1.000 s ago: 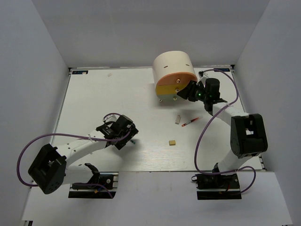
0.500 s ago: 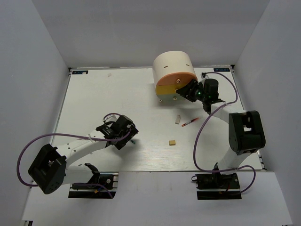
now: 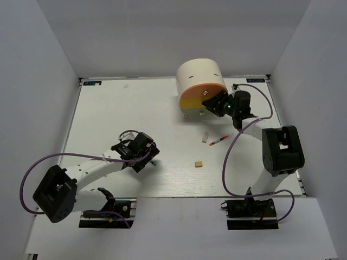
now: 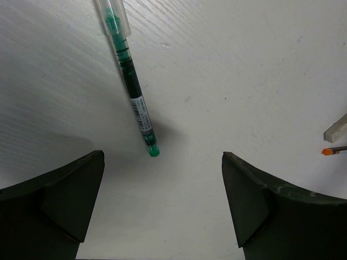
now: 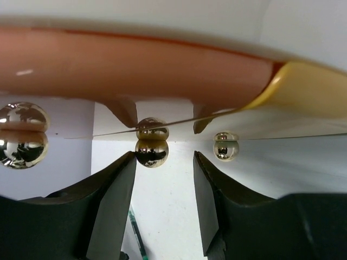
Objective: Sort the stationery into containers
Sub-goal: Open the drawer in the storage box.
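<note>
I should lower my left gripper toward the table next and close it on the green-ink pen, across the pen's body near its label (image 4: 140, 111).
The cream drum organiser (image 3: 199, 76) stands at the far middle, with orange (image 3: 201, 92) and yellow (image 5: 303, 89) drawer fronts. My right gripper (image 3: 216, 104) is open at its front. In the right wrist view a gold knob (image 5: 152, 151) sits between the fingertips, close to the left finger (image 5: 116, 187), and the gripper (image 5: 164, 162) is not closed on it. My left gripper (image 3: 145, 157) is open and empty just behind the tip of a thin green-ink pen (image 4: 130, 81). A whitish eraser (image 3: 205, 137), a red-tipped pen (image 3: 219, 141) and a tan eraser (image 3: 199, 163) lie mid-table.
Two more gold knobs (image 5: 23, 135) (image 5: 225, 147) flank the one between my right fingers. The whitish eraser (image 4: 339, 128) and the orange pen tip (image 4: 333, 151) show at the right edge of the left wrist view. White walls enclose the table (image 3: 108, 108).
My right gripper has crept a little left, closer to the organiser's drawer fronts. The left arm and the loose stationery have barely moved.
</note>
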You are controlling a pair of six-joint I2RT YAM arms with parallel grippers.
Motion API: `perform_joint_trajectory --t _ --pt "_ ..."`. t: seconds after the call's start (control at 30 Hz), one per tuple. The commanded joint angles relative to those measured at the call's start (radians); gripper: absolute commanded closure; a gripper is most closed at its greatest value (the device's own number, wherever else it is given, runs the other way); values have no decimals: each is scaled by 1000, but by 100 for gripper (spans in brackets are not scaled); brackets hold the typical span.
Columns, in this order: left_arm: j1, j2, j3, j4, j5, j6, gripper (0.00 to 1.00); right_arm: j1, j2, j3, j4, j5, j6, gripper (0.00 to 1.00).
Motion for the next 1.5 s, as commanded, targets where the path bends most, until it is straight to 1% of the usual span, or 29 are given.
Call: perform_joint_trajectory --t 0.0,0.07,0.17,0.2,0.27,0.3,0.4,0.57,0.7,0.73,0.83,0.9,0.93,1.03,1.13,1.17,1.2,1.27,1.3,1.37,1.4,1.43,1.47 --pt "2 5 35 -8 3 -7 1 10 14 20 59 20 50 49" --pt "2 5 35 -8 3 -7 1 14 15 25 57 25 66 51" --pt "2 14 35 -8 3 -7 1 26 12 28 48 40 89 58" --pt "2 14 45 -8 3 -7 1 29 14 31 48 48 93 64" --pt "2 14 45 -17 3 -7 1 36 12 28 53 53 103 70" --pt "2 23 45 -17 3 -7 1 39 9 27 53 56 106 77" --pt "2 23 45 -17 12 -7 1 42 0 16 51 57 110 84" --pt "2 32 45 -8 13 -17 1 40 -48 -41 40 37 113 86" --pt "2 42 45 1 13 -17 1 39 -117 -151 34 23 119 86" --pt "2 42 45 1 3 -17 1 39 -135 -166 34 20 126 84" --pt "2 61 45 1 -9 -17 3 36 -175 -219 22 16 127 84" --pt "2 75 55 1 -18 -17 3 39 -207 -248 19 10 127 81" --pt "2 91 65 1 -18 -17 3 36 -212 -257 17 10 132 81" --pt "2 124 74 1 -27 -17 5 37 -236 -274 10 5 133 80" --pt "2 156 97 -10 -53 -17 11 37 -253 -285 -4 -3 135 80" --pt "2 157 97 -10 -64 -17 13 39 -256 -289 -10 -3 132 78" --pt "2 170 107 -20 -64 -17 14 39 -267 -291 -12 -7 135 74" --pt "2 186 130 -34 -76 -17 21 36 -273 -305 -15 -6 133 69" --pt "2 201 153 -58 -87 -17 23 39 -281 -308 -16 -6 138 62" --pt "2 232 180 -92 -87 -17 28 37 -293 -320 -18 -10 138 54" --pt "2 242 204 -132 -87 -17 31 37 -299 -322 -18 -12 139 48" --pt "2 253 213 -148 -87 -17 35 34 -304 -326 -18 -16 141 45" --pt "2 264 213 -161 -87 -17 37 37 -310 -337 -23 -18 141 42"
